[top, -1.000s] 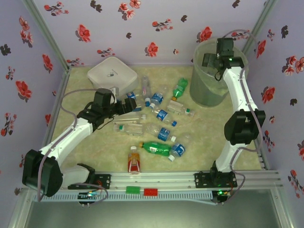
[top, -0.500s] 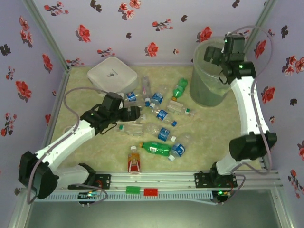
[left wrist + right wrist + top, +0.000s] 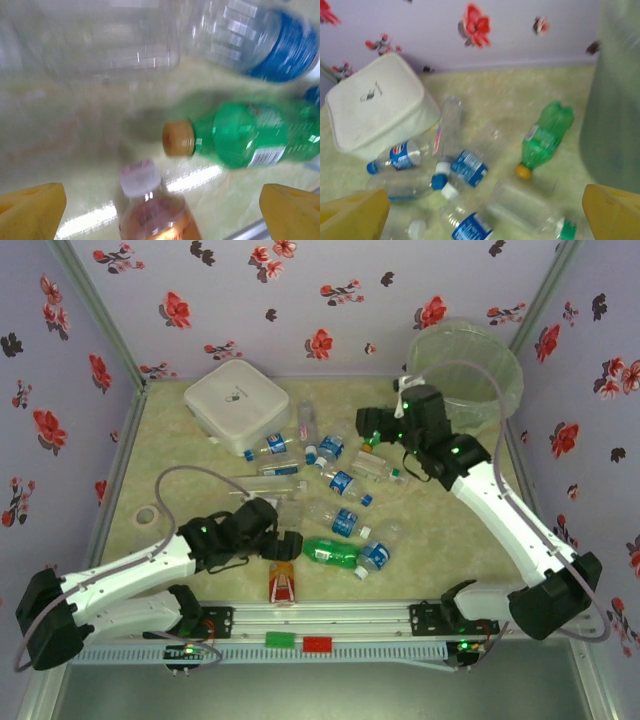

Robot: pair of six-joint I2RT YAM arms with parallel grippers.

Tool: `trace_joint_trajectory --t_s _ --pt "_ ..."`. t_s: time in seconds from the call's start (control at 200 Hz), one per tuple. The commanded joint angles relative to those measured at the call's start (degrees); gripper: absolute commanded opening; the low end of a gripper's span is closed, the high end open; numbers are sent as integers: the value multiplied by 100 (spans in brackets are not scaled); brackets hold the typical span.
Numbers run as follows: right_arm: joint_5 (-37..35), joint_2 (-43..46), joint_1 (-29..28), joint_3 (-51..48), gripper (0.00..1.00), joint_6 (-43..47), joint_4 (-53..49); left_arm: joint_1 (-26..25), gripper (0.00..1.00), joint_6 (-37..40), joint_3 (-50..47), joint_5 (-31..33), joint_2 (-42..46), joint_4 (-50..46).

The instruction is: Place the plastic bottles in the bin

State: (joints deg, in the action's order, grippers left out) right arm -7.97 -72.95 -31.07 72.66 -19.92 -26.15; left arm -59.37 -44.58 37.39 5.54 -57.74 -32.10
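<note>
I will bring my left gripper back and down past the white cap onto the red-orange bottle's (image 3: 281, 568) (image 3: 159, 216) label, because the bottle's body is nearer the rail than my fingers are.
Several plastic bottles (image 3: 340, 485) lie scattered mid-table, mostly clear with blue labels. A red-orange bottle (image 3: 283, 582) lies near the front rail, a green one (image 3: 335, 553) beside it. My left gripper (image 3: 285, 545) hovers open just behind the red-orange bottle (image 3: 152, 212), whose white cap sits between the yellow fingertips (image 3: 32, 210); the green bottle (image 3: 245, 140) lies just beyond. My right gripper (image 3: 372, 423) hangs open and empty over the pile's far side, above another green bottle (image 3: 545, 132) and clear ones (image 3: 465, 167). The bin (image 3: 470, 365) stands at the back right.
A white square lidded box (image 3: 238, 400) sits at the back left, also seen from the right wrist as the box (image 3: 375, 112). The bin's wall (image 3: 615, 100) is close on that gripper's right. Flowered walls enclose the table; a metal rail (image 3: 330, 620) runs along the front.
The right arm swung off the bin and down-left over the bottles. The left arm pulled back toward the front edge, ending over the red-orange bottle.
</note>
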Motion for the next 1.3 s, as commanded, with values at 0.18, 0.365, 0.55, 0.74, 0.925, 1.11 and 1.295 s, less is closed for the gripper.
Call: trace_joint_trajectory --t_s 0.18,0.365,0.55,0.74,0.925,1.11,1.295 --pt "-377 399 -593 -1384 100 -638 853 -951 100 -1206 -490 244 -315 10" --pt "-256 25 -646 -1229 100 -626 682 -1007 100 -1523 -593 230 -728 -102" --pt "-328 -261 -725 -1039 100 -584 611 -1028 100 -1629 -599 236 -990 -126" --pt "-302 -493 -736 -976 100 -534 559 -1036 91 -1682 -710 211 -1112 -117" --pt "-468 -655 -734 -862 100 -597 352 -1041 70 -1525 -783 219 -1063 -25" --pt "-190 -691 -726 -813 100 -569 439 -1032 49 -1358 -762 375 -881 -187" --pt "-170 -660 -660 -716 100 -736 496 -876 46 -1096 -448 737 -463 -390"
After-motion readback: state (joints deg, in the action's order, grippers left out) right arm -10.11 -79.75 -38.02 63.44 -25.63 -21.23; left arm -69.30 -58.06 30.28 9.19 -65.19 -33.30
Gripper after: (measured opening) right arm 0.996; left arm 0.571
